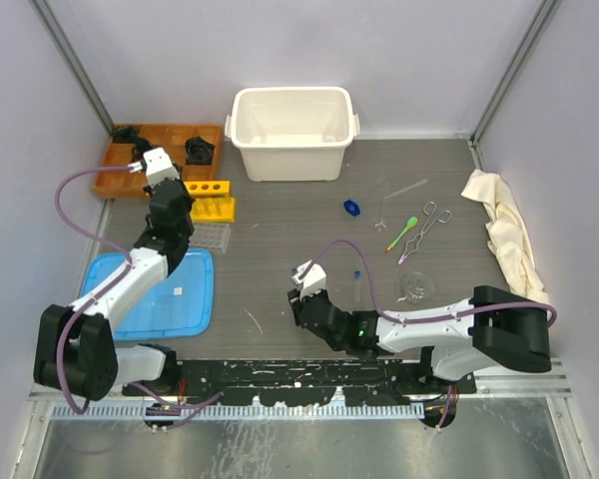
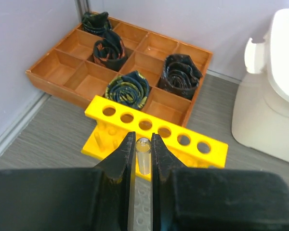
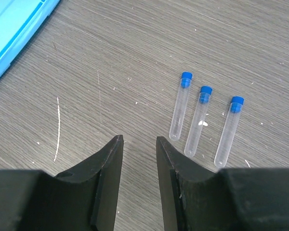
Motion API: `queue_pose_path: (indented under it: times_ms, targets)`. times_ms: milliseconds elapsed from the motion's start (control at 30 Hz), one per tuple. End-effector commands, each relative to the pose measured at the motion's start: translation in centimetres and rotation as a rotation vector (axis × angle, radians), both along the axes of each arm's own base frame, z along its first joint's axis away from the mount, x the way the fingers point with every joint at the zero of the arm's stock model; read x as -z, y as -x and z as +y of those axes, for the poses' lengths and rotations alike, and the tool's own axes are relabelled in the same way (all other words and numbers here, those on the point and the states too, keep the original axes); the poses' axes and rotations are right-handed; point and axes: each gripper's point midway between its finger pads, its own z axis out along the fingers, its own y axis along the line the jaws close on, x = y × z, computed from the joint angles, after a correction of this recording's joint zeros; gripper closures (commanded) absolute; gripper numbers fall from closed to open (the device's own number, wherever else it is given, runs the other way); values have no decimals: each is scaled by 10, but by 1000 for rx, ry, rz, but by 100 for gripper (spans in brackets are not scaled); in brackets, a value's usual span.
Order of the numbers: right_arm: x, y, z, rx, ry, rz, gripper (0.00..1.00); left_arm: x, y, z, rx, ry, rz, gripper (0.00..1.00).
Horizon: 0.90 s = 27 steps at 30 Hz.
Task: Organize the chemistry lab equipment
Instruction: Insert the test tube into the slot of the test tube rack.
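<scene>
My left gripper will next take the upright tube outward over a peg in front of the yellow rack's empty row of holes, lower it and release it.
My left gripper [image 2: 143,137] is shut on a small clear glass tube [image 2: 143,156], held upright just in front of the yellow holed tube rack [image 2: 183,144]. In the top view this gripper [image 1: 170,200] is at the left end of the rack [image 1: 212,200]. My right gripper [image 3: 137,139] is open and empty above bare table; three clear tubes with blue caps [image 3: 197,120] lie just to its right. In the top view it [image 1: 298,299] is at front centre. The blue cap [image 1: 351,208], green spoon [image 1: 405,228], forceps [image 1: 426,228] and flask [image 1: 414,287] lie at centre right.
An orange tray of rolled-up dark patterned cloths [image 1: 130,170] sits behind the rack, also in the left wrist view [image 2: 62,67]. A white tub [image 1: 293,130] stands at the back. A blue tray [image 1: 170,289] and a clear dimpled plate [image 1: 210,237] are at the left. A cream cloth [image 1: 504,230] lies at the right.
</scene>
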Motion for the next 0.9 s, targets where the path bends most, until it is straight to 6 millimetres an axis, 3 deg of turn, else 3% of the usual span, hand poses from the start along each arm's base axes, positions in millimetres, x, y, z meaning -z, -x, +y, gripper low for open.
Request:
queue_pose_path:
  times_ms: [0,233,500,867]
  targets:
    - [-26,-6,-5,47,-99,-29,60,-32,-30,10,-40,50,-100,100]
    - [-33,-11,-14,66,-109,-31,60,-20,-53,17,-61,35,-67,100]
    - [-41,-15,-13,56,-119,-24,60,8,-61,33,-92,35,-13,100]
    - [-46,-27,-15,60,-125,-11,60,32,-73,38,-93,40,32,100]
